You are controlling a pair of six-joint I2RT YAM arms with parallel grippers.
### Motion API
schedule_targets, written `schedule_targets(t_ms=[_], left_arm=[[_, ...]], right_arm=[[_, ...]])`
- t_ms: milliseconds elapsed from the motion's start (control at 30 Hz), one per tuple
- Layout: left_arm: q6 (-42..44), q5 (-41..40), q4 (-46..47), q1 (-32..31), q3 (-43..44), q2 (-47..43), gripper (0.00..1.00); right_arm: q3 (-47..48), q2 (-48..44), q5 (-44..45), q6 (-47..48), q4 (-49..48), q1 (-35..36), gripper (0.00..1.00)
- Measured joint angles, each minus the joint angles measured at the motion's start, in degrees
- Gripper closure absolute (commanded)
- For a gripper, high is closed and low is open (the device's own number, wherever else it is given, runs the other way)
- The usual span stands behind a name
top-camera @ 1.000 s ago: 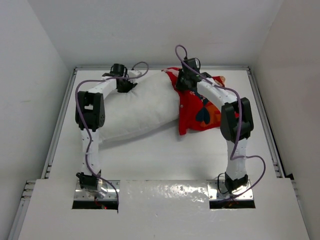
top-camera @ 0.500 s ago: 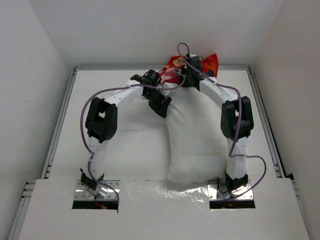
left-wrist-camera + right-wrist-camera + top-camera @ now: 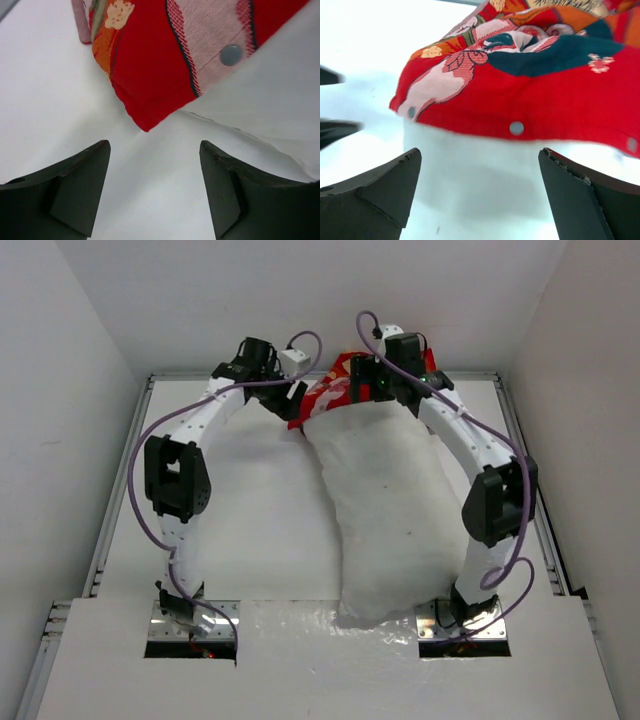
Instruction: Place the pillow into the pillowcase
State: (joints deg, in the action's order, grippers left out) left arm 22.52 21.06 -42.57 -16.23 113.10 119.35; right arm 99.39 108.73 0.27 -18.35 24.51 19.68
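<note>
My left gripper moves down onto the pillowcase's red corner (image 3: 294,424) (image 3: 145,121) next and closes there, since that corner lies below it, just beyond its open fingers.
The white pillow (image 3: 385,510) lies lengthwise from the far middle of the table to the front panel. The red printed pillowcase (image 3: 328,398) sits bunched over its far end; the snap-button hem crosses the pillow in the right wrist view. My left gripper (image 3: 293,400) is open just left of the pillowcase. The case's red corner (image 3: 150,75) lies a little ahead of its empty fingertips (image 3: 102,150), with the pillow (image 3: 280,100) to the right. My right gripper (image 3: 375,390) hangs open over the pillow (image 3: 485,175), just short of the pillowcase (image 3: 545,95) hem, holding nothing.
Raised rails run along the table's left edge (image 3: 118,490) and right edge (image 3: 532,480), with white walls close behind and beside. A white front panel (image 3: 300,660) covers the near edge between the arm bases. The left gripper's dark fingers (image 3: 335,131) show at the right wrist view's left edge.
The right gripper has let go of the pillowcase and stands wide open. The left gripper opened and moved off the pillow, up and left. The pillowcase now sits over the pillow's far end.
</note>
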Motion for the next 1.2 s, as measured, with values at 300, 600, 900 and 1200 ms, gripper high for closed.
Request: schedule_targets(t_ms=[300,600,900,1200], left_arm=[[2.86,-2.62,8.28,-1.60,-3.56,7.98,0.41],[2.25,-5.31,14.97,-1.68,-5.55,9.55,1.00],[-0.13,0.63,8.09,-0.13,-2.58,9.53,1.00],[4.70,10.27,-1.53,-3.26,8.81,7.45,1.00]], right_arm=[[-8.68,-10.34,6.01,4.61,3.04,12.92,0.01],[-17.59,-5.27,11.96,-1.38,3.41,14.60,0.01],[-1.55,10.19,12.17,-6.08,9.57,12.20,1.00],[-7.08,1.20,12.24,-23.37,-5.35,3.67,1.00]])
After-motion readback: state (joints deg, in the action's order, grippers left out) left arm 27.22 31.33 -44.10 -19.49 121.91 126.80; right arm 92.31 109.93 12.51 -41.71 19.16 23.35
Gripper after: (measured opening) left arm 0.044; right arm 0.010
